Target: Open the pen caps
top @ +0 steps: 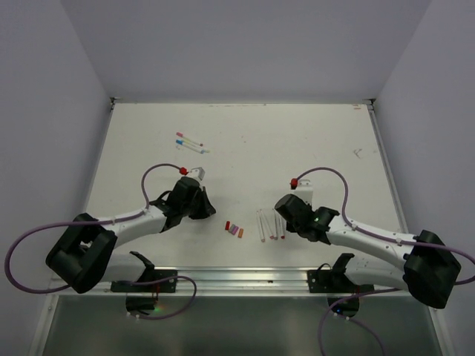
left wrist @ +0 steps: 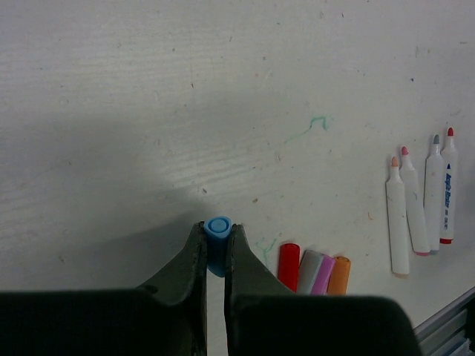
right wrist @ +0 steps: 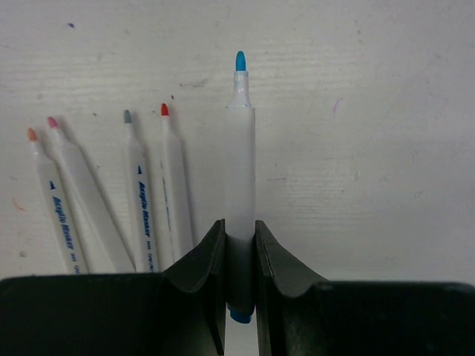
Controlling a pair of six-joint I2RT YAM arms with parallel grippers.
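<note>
My right gripper will next move straight down to the clear table (top: 289,225) (right wrist: 215,181) beside the red-tipped pen, because the other uncapped pens are already lying side by side there.
My left gripper (left wrist: 216,241) is shut on a stubby blue pen cap (left wrist: 217,231), its open end facing away from me. Just right of it, several loose pen caps lie side by side on the table: red (left wrist: 289,265), grey (left wrist: 309,270), pink (left wrist: 323,273) and orange (left wrist: 339,274). My right gripper (right wrist: 240,241) is shut on the barrel of an uncapped white pen (right wrist: 240,163) with a bare blue tip. Several uncapped pens (right wrist: 141,200) lie to its left. From above, the caps (top: 234,229) sit between the left gripper (top: 211,211) and the right gripper (top: 286,222).
Three capped pens (top: 189,142) lie at the back left of the white table (top: 297,141). Grey walls close in the sides and back. An aluminium rail (top: 245,280) runs along the near edge. Purple cables (top: 159,172) loop over both arms.
</note>
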